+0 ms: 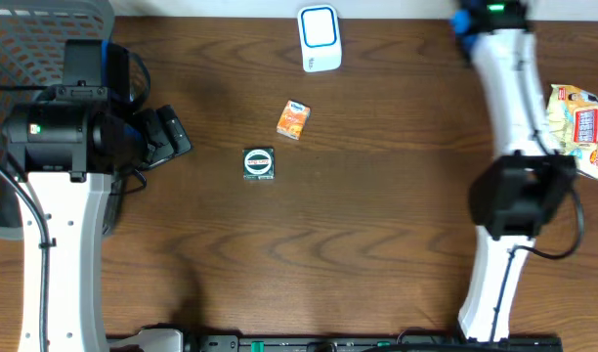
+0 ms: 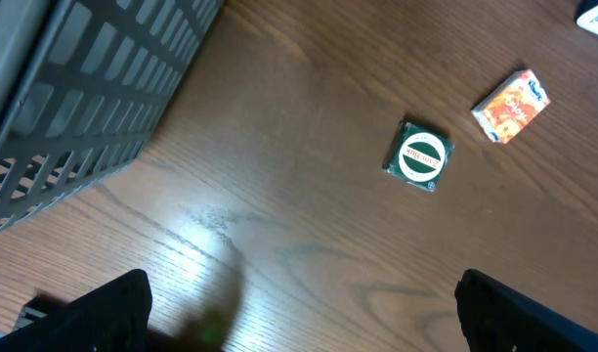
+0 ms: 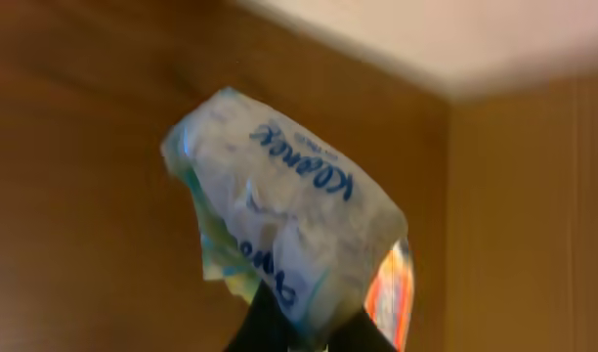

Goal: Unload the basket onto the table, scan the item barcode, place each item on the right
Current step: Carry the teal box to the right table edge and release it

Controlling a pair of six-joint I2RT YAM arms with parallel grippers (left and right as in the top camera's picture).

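The pack should be released on the right side of the table, so my right gripper needs to swing to the right in the overhead view next, over the snack bag (image 1: pixel 571 125).
My right gripper (image 3: pixel 314 337) is shut on the lower edge of a crinkled white tissue pack (image 3: pixel 289 225) with blue lettering, held up off the table in the right wrist view. In the overhead view the pack is hidden under the right arm (image 1: pixel 519 196). A white and blue scanner (image 1: pixel 319 37) stands at the table's far edge. My left gripper (image 1: pixel 169 137) is open at the left, over bare wood, with nothing between its fingers (image 2: pixel 108 313).
A small orange box (image 1: pixel 293 119) and a dark green packet with a round white label (image 1: pixel 259 163) lie mid-table. A red and yellow snack bag (image 1: pixel 577 127) lies at the right edge. A grey basket (image 1: pixel 35 39) fills the far left corner.
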